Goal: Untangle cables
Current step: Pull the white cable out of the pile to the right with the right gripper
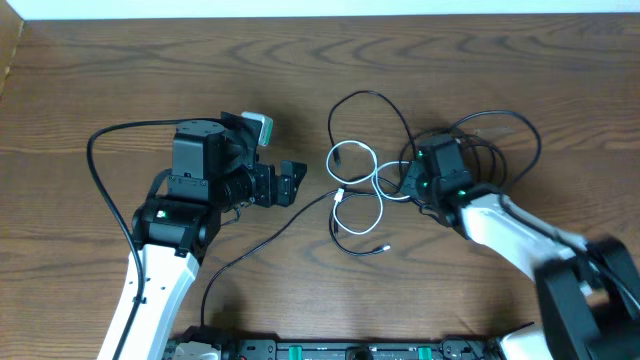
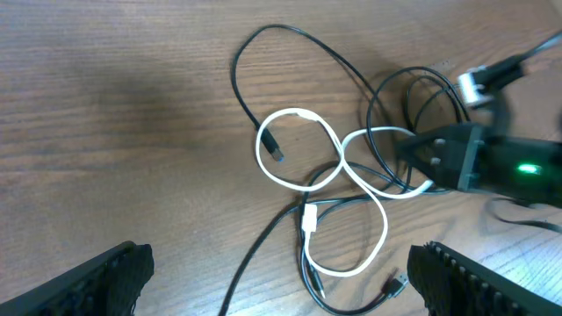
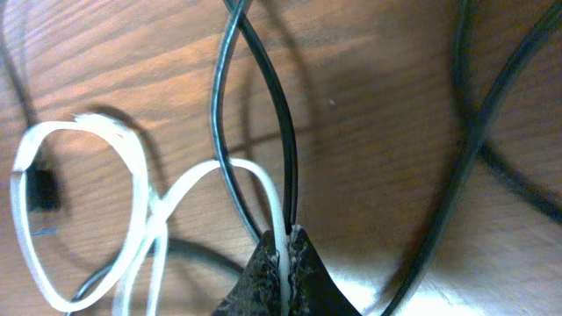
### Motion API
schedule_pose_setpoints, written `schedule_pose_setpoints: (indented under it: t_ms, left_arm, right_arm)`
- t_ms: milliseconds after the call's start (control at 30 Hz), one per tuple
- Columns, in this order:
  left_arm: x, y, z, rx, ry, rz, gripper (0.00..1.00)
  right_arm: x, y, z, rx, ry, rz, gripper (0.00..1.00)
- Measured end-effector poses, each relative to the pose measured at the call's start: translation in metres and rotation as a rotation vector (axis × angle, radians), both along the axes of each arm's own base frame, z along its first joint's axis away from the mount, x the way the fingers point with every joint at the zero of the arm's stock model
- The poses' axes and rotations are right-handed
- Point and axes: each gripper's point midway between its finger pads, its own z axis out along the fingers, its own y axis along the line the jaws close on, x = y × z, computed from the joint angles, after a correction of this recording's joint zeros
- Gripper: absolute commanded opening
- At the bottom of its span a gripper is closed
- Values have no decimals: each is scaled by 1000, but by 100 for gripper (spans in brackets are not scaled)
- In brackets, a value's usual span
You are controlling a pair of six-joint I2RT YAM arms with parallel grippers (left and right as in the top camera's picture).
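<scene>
Bare tabletop lies to the right in the overhead view, so I will lift my right gripper next, carry the white cable (image 1: pixel 361 182) to that side and release it there.
A white cable (image 1: pixel 361 182) lies in a figure-eight on the wooden table, crossed by a thin black cable (image 1: pixel 372 100) that loops behind it and ends in a plug (image 1: pixel 379 249). Both show in the left wrist view, white (image 2: pixel 367 254) and black (image 2: pixel 299 39). My right gripper (image 1: pixel 410 182) is shut on the white cable (image 3: pixel 279 224) at the tangle's right side, with a black strand (image 3: pixel 285 132) running into the jaws beside it. My left gripper (image 1: pixel 292 182) is open and empty, left of the tangle, its fingers (image 2: pixel 277 281) spread wide.
Thicker black wires (image 1: pixel 100 190) fixed to the arms loop over the table, one by the left arm and one by the right arm (image 1: pixel 520 135), while the thin black cable runs from the tangle toward the front edge (image 1: pixel 250 255).
</scene>
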Motion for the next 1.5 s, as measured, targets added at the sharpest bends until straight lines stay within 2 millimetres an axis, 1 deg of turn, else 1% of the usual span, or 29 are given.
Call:
schedule_pose_setpoints:
  t_ms: [33,67,100,167,200,267,300,333,367,400,433,533,633,667,700,733,800,867,933,1033,1067,1133,1233,1267,1333,1400,1433,1467,1500]
  left_arm:
    - [0,0,0,0,1,0,98]
    - [0,0,0,0,1,0,98]
    - [0,0,0,0,1,0,98]
    - [0,0,0,0,1,0,98]
    - [0,0,0,0,1,0,98]
    - [0,0,0,0,1,0,98]
    - [0,0,0,0,1,0,98]
    - [0,0,0,0,1,0,98]
    - [0,0,0,0,2,0,98]
    - [0,0,0,0,0,0,98]
    - [0,0,0,0,1,0,98]
    - [0,0,0,0,1,0,98]
    - [0,0,0,0,1,0,98]
    - [0,0,0,0,1,0,98]
    - [0,0,0,0,1,0,98]
    - [0,0,0,0,3,0,98]
    - [0,0,0,0,2,0,98]
    - [0,0,-1,0,3,0,98]
    - [0,0,-1,0,3,0,98]
    - [0,0,-1,0,3,0,98]
    - [0,0,-1,0,3,0,98]
    - [0,0,-1,1,3,0,98]
    - [0,0,-1,0,4,0,98]
    - [0,0,-1,1,4,0,98]
    - [-1,0,-1,1,6,0,98]
    - [-1,0,-1,1,8,0,98]
    - [-1,0,-2,2,8,0,98]
    - [-1,0,-1,1,8,0,98]
    - [-1,0,-1,1,8,0,98]
  right_arm:
    - [-2,-2,9,-7,-11,8,2]
    - [-3,-3,23,-14,-36,18,2]
    - [-2,-4,33,-16,-56,24,2]
    - [0,-4,63,-20,-116,44,2]
    - [1,-4,74,-21,-137,52,2]
    - [1,-4,105,-19,-200,71,1]
    - [2,-4,118,-18,-225,75,2]
    - [3,-4,135,-10,-260,79,1]
    - [4,-3,156,-4,-306,85,2]
    - [6,-3,168,1,-334,87,2]
    - [7,-2,184,7,-370,91,1]
    - [16,1,243,33,-500,96,1]
    - [22,3,307,71,-638,91,1]
    - [17,1,376,117,-792,82,1]
    - [13,-1,389,122,-815,80,1]
    - [11,-2,408,132,-857,79,1]
    - [5,-5,453,152,-962,75,1]
    - [-6,-10,490,167,-1049,68,1]
    - [-19,-16,519,169,-1121,62,1]
    - [-31,-29,546,157,-1191,35,1]
    - [-32,-33,550,149,-1201,23,1]
    - [-31,-40,551,132,-1204,2,1]
    - [-23,-51,538,88,-1159,-26,1]
    - [-17,-57,528,57,-1122,-37,1]
    - [-10,-67,517,18,-1086,-60,1]
    - [0,-85,498,-48,-1017,-106,1]
    - [3,-91,493,-69,-1000,-122,1]
    - [9,-106,482,-117,-959,-163,1]
    - [13,-117,476,-148,-936,-191,1]
